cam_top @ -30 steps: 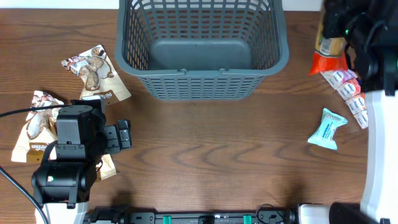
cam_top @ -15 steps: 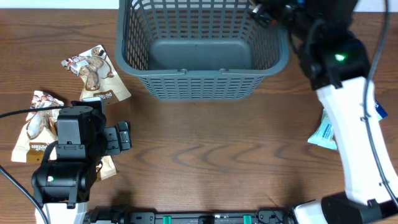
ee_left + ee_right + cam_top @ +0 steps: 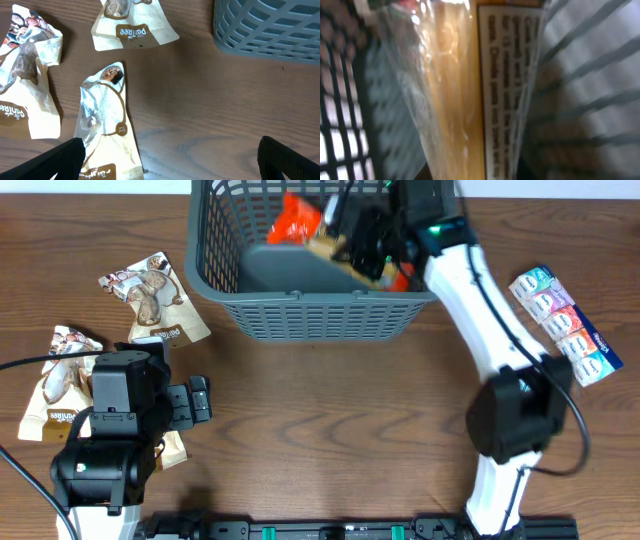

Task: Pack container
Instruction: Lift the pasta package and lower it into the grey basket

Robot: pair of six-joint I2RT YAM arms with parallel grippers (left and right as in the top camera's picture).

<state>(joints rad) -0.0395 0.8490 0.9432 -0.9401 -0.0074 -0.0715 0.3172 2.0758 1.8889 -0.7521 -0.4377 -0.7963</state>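
Observation:
Next, my right gripper moves down deeper into the basket. It then releases the pasta package onto the bare basket bottom by the basket's near side (image 3: 312, 278).
The container (image 3: 320, 315), a dark grey lattice basket, stands at the back middle of the table. Its corner shows in the left wrist view (image 3: 270, 25). My right gripper (image 3: 365, 245) is inside the basket's right half, shut on an orange and clear pasta packet (image 3: 300, 225). That packet fills the right wrist view (image 3: 455, 100), with the basket's lattice wall (image 3: 600, 65) behind it. My left gripper (image 3: 200, 398) is open and empty at the front left, and in its wrist view (image 3: 167, 165) it hovers over a brown-and-white snack packet (image 3: 105, 125).
Two more brown-and-white packets lie at the left (image 3: 155, 295) (image 3: 60, 380). A strip of small coloured sachets (image 3: 560, 325) lies at the right. My right arm reaches from the front edge across the right middle of the table.
My right arm has swung from the table's far right to over the basket, carrying the orange packet in. The left arm has not moved.

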